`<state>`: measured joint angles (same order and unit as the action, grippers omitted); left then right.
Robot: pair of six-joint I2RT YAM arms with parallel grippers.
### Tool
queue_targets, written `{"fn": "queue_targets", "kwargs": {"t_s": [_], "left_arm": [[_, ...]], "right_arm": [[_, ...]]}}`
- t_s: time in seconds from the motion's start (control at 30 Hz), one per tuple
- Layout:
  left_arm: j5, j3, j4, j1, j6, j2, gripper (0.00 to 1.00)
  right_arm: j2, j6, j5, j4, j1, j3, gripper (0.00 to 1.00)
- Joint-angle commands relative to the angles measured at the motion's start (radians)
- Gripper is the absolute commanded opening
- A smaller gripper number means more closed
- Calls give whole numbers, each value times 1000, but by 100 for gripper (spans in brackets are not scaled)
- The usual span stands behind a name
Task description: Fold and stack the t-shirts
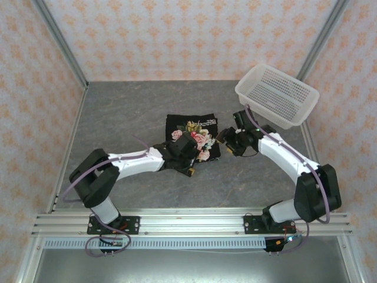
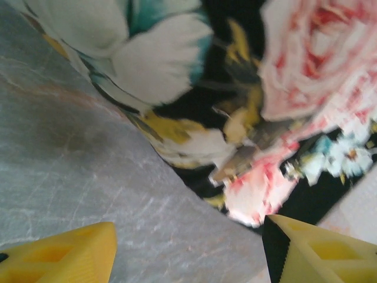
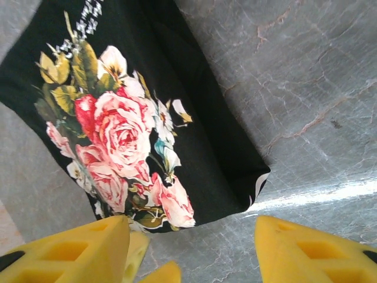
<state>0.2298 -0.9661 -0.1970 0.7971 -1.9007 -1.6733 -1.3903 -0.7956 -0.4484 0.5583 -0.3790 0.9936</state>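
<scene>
My left gripper's empty fingers will next move outward and down to the cloth, closing on the t-shirt's near edge.
A folded black t-shirt [image 1: 194, 134] lies mid-table with its pink-and-white rose print facing up. My left gripper [image 1: 192, 167] is at its near edge. In the left wrist view the left gripper [image 2: 188, 256] is open, grey table between the yellow fingers [image 2: 321, 253] and the blurred rose print [image 2: 312, 65] just beyond. My right gripper [image 1: 224, 143] is beside the shirt's right edge. It stands open [image 3: 191, 250] over bare table, just off the t-shirt's [image 3: 194, 130] near corner, gripping nothing. Two more yellow fingertips [image 3: 158, 274] show below the shirt's edge.
A white perforated basket [image 1: 277, 94] stands tilted at the back right, against the wall. Patterned walls with metal posts enclose the grey stone-look table [image 1: 118, 118]. An aluminium rail [image 1: 188, 221] carries both arm bases at the near edge.
</scene>
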Motion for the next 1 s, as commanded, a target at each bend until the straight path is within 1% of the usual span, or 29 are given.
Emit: {"fn": "queue_targets", "kwargs": {"t_s": [0.0,0.13,0.23,0.33,0.4,0.47,0.53,0.67,0.83,0.97], "left_arm": [[-81,-36,13,1,-117,-36,67],[-125,-40,78,0,-159,-88,64],[-131,-58,104,1,-178,-138,59],[-188,-58,132,-3,-200,-160,47],[-229,-54,163,-15,-214,-174,34],[-243,-51,199,-36,-219,-192,22],[-242,-68,207,-61,-212,-208,15],[-243,-95,187,-134,-154,-215,7],[-237,-70,179,-261,-78,-187,2],[-216,-55,187,-388,-2,-175,0]], "right_arm": [[72,19,-10,30,23,-28,58],[121,13,-20,40,37,-59,58],[145,9,-23,44,39,-74,58],[163,6,-25,46,40,-85,58],[174,3,-27,46,39,-92,58],[184,-2,-26,48,40,-100,58],[193,-7,-28,48,40,-109,58],[201,-19,-24,48,40,-128,58],[244,-30,-14,51,40,-139,57],[250,-39,-7,50,39,-148,57]]}}
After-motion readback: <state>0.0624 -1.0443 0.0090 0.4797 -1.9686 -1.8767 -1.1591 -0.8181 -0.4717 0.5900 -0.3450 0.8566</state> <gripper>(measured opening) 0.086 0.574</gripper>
